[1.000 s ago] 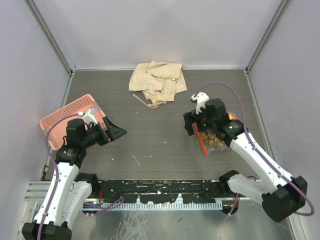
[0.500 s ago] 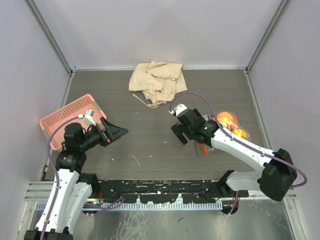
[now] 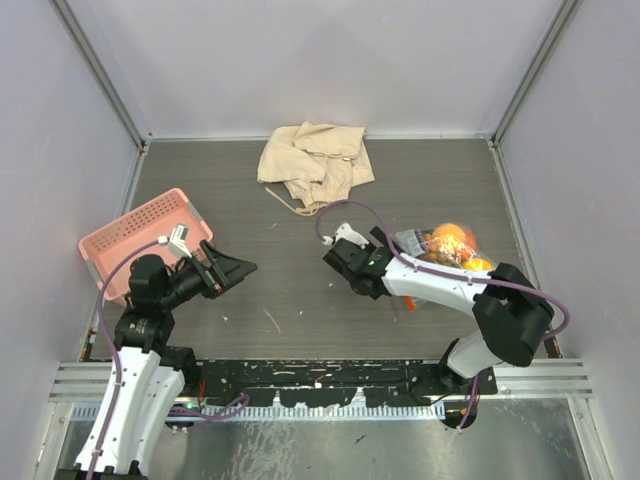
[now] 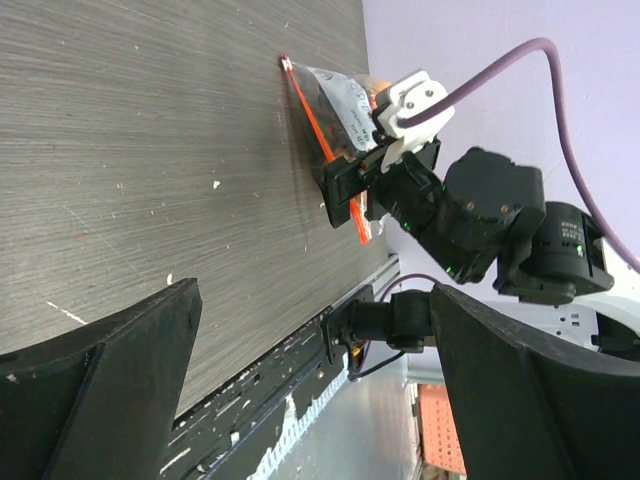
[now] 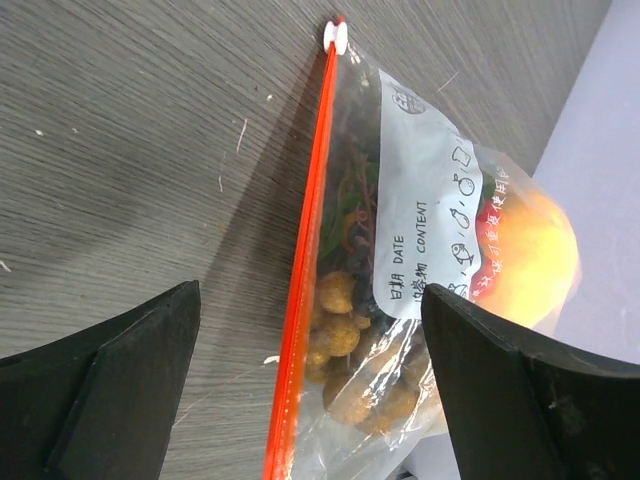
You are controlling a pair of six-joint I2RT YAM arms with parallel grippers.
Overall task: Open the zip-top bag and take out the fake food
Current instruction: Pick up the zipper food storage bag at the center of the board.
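My right gripper is open, and the bag's orange-red zip beside the berry cluster (image 5: 352,340) runs between its fingers. I will next move the gripper down onto the zip and close.
The zip-top bag (image 3: 447,252) lies on the right of the table and holds the fake food. In the right wrist view its orange-red zip strip (image 5: 305,270) runs up to a white slider (image 5: 339,37). A tan-brown berry cluster (image 5: 352,340), dark grapes and an orange fruit (image 5: 530,250) show through the plastic. My right gripper (image 3: 370,283) is open at the bag's left edge. Its jaws stand wide on either side of the strip in the right wrist view (image 5: 310,400), and I cannot tell whether they touch it. My left gripper (image 3: 238,268) is open and empty at the table's left, also in its wrist view (image 4: 315,390).
A pink mesh basket (image 3: 135,232) stands at the left edge, behind my left arm. A crumpled beige cloth (image 3: 315,160) lies at the back middle. Grey walls close in the table on three sides.
My right gripper has swung left from above the bag to its left edge, uncovering the fruit. My left gripper has shifted slightly and stays open.
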